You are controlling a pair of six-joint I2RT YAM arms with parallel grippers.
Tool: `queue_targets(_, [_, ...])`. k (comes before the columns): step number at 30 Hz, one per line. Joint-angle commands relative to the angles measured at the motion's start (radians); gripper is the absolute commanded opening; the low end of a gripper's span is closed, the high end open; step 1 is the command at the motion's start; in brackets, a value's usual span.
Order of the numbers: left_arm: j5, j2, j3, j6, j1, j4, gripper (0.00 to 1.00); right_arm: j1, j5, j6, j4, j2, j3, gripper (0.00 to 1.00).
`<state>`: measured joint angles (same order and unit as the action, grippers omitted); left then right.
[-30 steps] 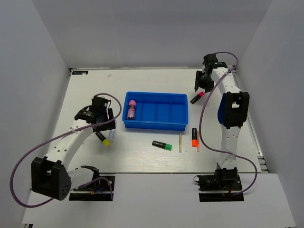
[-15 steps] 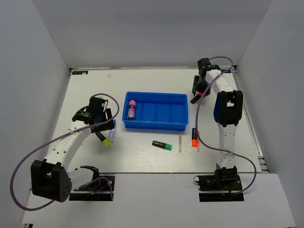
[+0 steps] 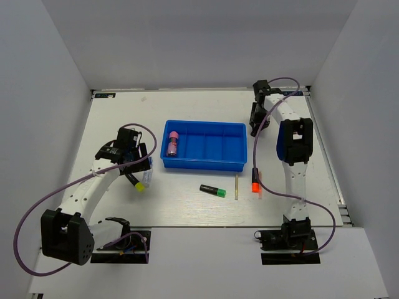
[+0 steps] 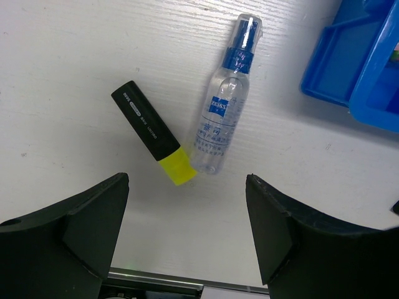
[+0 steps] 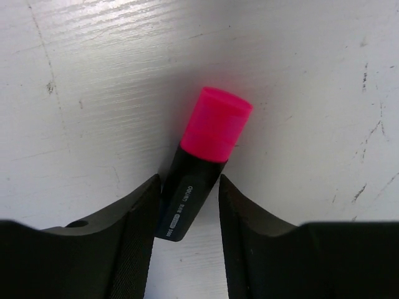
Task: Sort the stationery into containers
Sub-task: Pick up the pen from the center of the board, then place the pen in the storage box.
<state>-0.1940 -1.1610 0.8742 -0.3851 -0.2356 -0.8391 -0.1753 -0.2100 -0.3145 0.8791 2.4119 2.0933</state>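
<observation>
Next, my left gripper moves back and down and turns its fingers to straddle the yellow-capped highlighter's body (image 3: pixel 137 184) (image 4: pixel 161 147) beside the cap, since the highlighter lies slanted below and back of it.
A pink-capped black highlighter (image 5: pixel 215 128) lies on the white table right of the blue tray (image 3: pixel 206 165). My right gripper (image 5: pixel 188 187) straddles its black body. The left pad touches it and a thin gap shows at the right pad, as the gripper is still closing. My left gripper (image 4: pixel 186 187) hangs wide open well above the table, with a yellow-capped highlighter (image 4: pixel 149 131) lying ahead of its fingers. A pink-ended item (image 3: pixel 173 143) rests in the tray's leftmost compartment. A green highlighter (image 3: pixel 213 190), a pale stick (image 3: pixel 237 187) and an orange highlighter (image 3: pixel 255 180) lie in front of the tray.
A small clear spray bottle (image 4: pixel 221 118) with a blue label lies against the yellow highlighter's cap. Purple cables loop beside both arms. White walls close in the table on the left, right and far sides.
My right gripper moved left and down over the pink highlighter, and its jaws narrowed around it. The left arm shifted only slightly and stayed wide open.
</observation>
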Motion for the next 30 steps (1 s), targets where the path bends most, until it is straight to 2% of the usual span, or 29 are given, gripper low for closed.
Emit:
queue_targets(1, [0.014, 0.021, -0.004, 0.005, 0.005, 0.011, 0.86, 0.008, -0.022, -0.021, 0.006, -0.011, -0.076, 0.45])
queue_targets(6, [0.018, 0.026, -0.006, 0.005, 0.007, 0.011, 0.86, 0.017, 0.006, -0.026, 0.018, -0.028, -0.130, 0.32])
queue_targets(9, [0.015, 0.037, -0.012, 0.006, 0.007, 0.009, 0.86, 0.020, 0.015, -0.034, 0.018, -0.034, -0.156, 0.20])
queue_targets(10, [0.015, 0.040, -0.014, 0.006, 0.007, 0.009, 0.86, 0.023, 0.014, -0.031, 0.014, -0.037, -0.176, 0.12])
queue_targets(13, [0.013, 0.041, -0.018, 0.003, 0.005, 0.011, 0.87, 0.030, 0.017, -0.023, 0.001, -0.050, -0.194, 0.00])
queue_targets(18, [0.025, 0.043, -0.018, 0.005, 0.005, 0.014, 0.87, 0.045, 0.050, 0.073, -0.034, -0.106, -0.254, 0.00])
queue_targets(20, [0.033, 0.047, -0.023, 0.005, 0.005, 0.020, 0.87, 0.043, 0.031, 0.128, -0.101, -0.171, -0.303, 0.00])
queue_targets(24, [0.056, 0.050, -0.029, 0.006, 0.005, 0.034, 0.87, 0.043, 0.038, 0.239, -0.253, -0.401, -0.474, 0.00])
queue_targets(26, [0.065, 0.046, -0.029, 0.005, 0.005, 0.037, 0.86, 0.045, 0.156, 0.297, -0.287, -0.512, -0.522, 0.00])
queue_targets(30, [0.073, 0.035, -0.029, 0.000, 0.005, 0.037, 0.85, 0.033, 0.496, 0.402, -0.272, -0.640, -0.617, 0.00])
